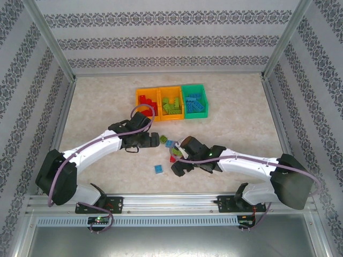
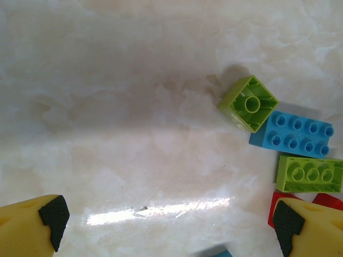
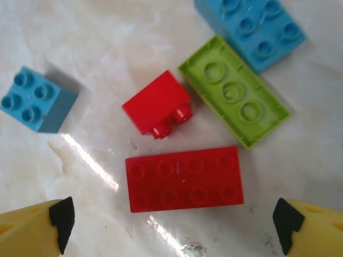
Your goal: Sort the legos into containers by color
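Observation:
The right gripper will next go down to the long red brick (image 3: 185,179) and close on its short ends, because the brick's length runs from finger to finger.
Three bins stand in a row at the back: an orange bin (image 1: 141,95) with red legos, an orange bin (image 1: 171,90) with lime ones, and a green bin (image 1: 194,87) with light blue ones. Loose legos lie mid-table. My right gripper (image 3: 174,225) is open above a long red brick (image 3: 185,179). Beyond it are a small red brick (image 3: 156,104) on its side, an upturned lime brick (image 3: 234,91), a long blue brick (image 3: 249,29) and a small blue brick (image 3: 36,99). My left gripper (image 2: 170,225) is open over bare table, left of a small lime brick (image 2: 248,103), a blue brick (image 2: 292,134) and a lime brick (image 2: 311,174).
One small blue brick (image 1: 159,169) lies apart near the front edge. Both arms reach in towards the loose pile, their grippers (image 1: 161,140) (image 1: 177,155) close together. Patterned walls and metal posts enclose the marble table (image 1: 236,128).

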Robot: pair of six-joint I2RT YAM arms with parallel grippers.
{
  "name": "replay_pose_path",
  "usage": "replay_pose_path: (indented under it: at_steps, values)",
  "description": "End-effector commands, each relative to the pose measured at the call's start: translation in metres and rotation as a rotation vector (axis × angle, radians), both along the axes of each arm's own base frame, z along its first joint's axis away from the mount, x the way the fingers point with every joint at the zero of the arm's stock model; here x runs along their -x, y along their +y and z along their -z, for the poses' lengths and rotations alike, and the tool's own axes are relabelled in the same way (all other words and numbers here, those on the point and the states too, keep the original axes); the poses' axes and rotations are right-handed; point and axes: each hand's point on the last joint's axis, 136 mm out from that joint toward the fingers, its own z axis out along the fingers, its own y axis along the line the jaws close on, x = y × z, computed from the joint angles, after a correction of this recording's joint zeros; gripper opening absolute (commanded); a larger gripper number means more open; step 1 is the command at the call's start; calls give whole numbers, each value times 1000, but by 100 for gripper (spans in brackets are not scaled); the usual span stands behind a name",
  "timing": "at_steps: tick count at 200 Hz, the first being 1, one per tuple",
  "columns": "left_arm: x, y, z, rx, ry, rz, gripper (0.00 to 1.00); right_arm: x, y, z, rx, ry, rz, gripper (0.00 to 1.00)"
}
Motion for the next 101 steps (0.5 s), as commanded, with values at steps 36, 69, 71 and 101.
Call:
replay_pose_path:
  at_steps: [36,69,71,101]
  values:
    - [7,15,3,-38,0,-46,99,-8,2,16,165,-29,-17,98]
    - [8,17,3,-41,-4,-48,99,-13,-1,22,209,-39,-14,98]
    - [8,17,3,-41,-5,-48,99,-13,-1,23,211,-38,-16,98]
    - [9,20,5,-46,-1,-54,99,-11,2,32,238,-4,-33,93]
